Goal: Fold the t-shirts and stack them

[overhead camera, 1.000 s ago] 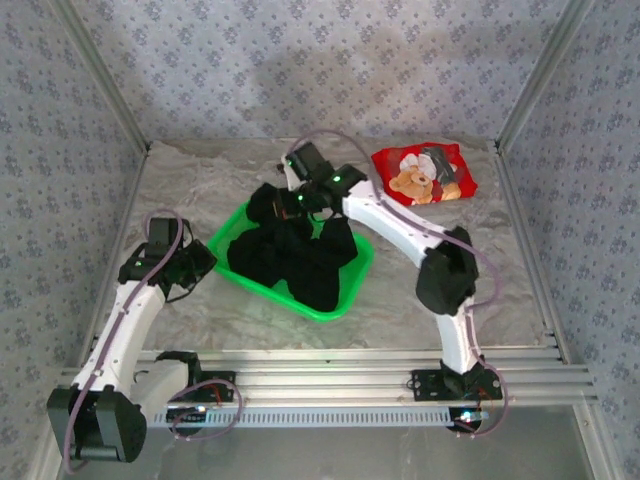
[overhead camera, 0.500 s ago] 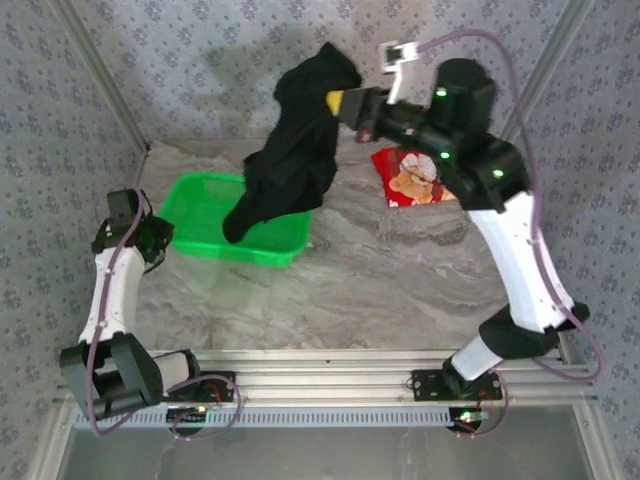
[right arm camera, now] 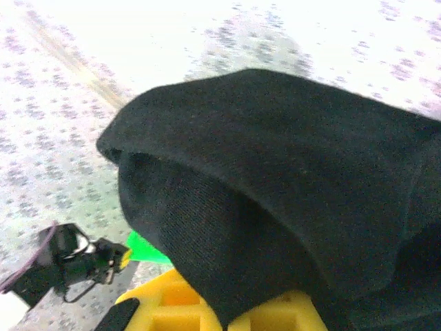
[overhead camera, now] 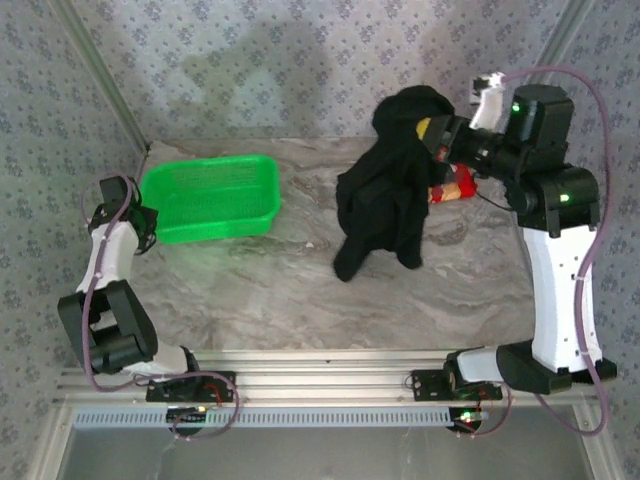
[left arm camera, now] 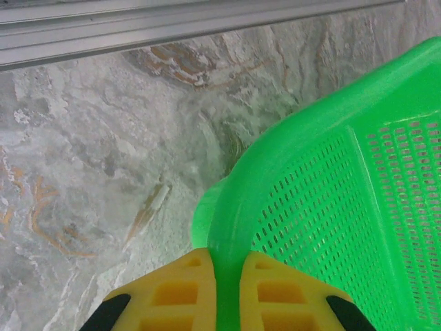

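Observation:
I need to pull my left gripper back together with that corner of the green basket before I let go of the basket's rim.
The large black t-shirt hangs bunched from my right gripper, which is shut on its top, high over the table's right half; its lower end reaches the marble. In the right wrist view the black cloth drapes over the yellow fingers of that gripper. The red teddy-bear t-shirt lies folded at the back right, mostly hidden behind the black one. My left gripper is shut on the rim of the green mesh basket at its left corner.
The basket stands at the back left with nothing in it. Aluminium frame posts and patterned walls close in the sides and back, and a metal rail runs along the near edge. Bare marble table lies between the basket and the hanging shirt.
My right arm lifted the black t-shirt out of the basket and carried it right. My left gripper pulled the basket toward the back left corner.

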Motion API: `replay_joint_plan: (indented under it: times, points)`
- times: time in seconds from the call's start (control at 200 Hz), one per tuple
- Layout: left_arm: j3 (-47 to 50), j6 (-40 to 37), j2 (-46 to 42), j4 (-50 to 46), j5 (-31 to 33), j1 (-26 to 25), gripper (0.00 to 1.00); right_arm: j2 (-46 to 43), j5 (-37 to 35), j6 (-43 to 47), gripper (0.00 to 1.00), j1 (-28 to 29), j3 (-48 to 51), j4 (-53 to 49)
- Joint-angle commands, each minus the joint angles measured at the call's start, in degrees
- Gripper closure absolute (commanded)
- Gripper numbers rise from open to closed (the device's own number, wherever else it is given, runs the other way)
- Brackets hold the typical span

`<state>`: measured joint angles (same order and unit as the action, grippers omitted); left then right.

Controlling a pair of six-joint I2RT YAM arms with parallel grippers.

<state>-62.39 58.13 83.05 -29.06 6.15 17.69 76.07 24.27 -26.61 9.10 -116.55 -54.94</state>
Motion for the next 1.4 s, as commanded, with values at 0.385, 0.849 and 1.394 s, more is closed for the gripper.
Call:
replay_joint_plan:
  times: [0.385,0.849,1.394]
  points:
    - [2.0,24.4,-1.3,-0.3,16.6,-4.5,1.0,-4.7,4.9,-2.9,1.0,2.0,30.0,8.8]
    - [7.2,46.5,-6.0,-13.1,32.2,-16.4,0.47,2.5,4.1,-2.2,1.0,7.4,35.8,14.5]
    - [-5.4,-9.6,-9.1,-2.3,7.5,-34.5,0.11,3.0,4.3,-0.3,1.0,7.9,39.8,13.6]
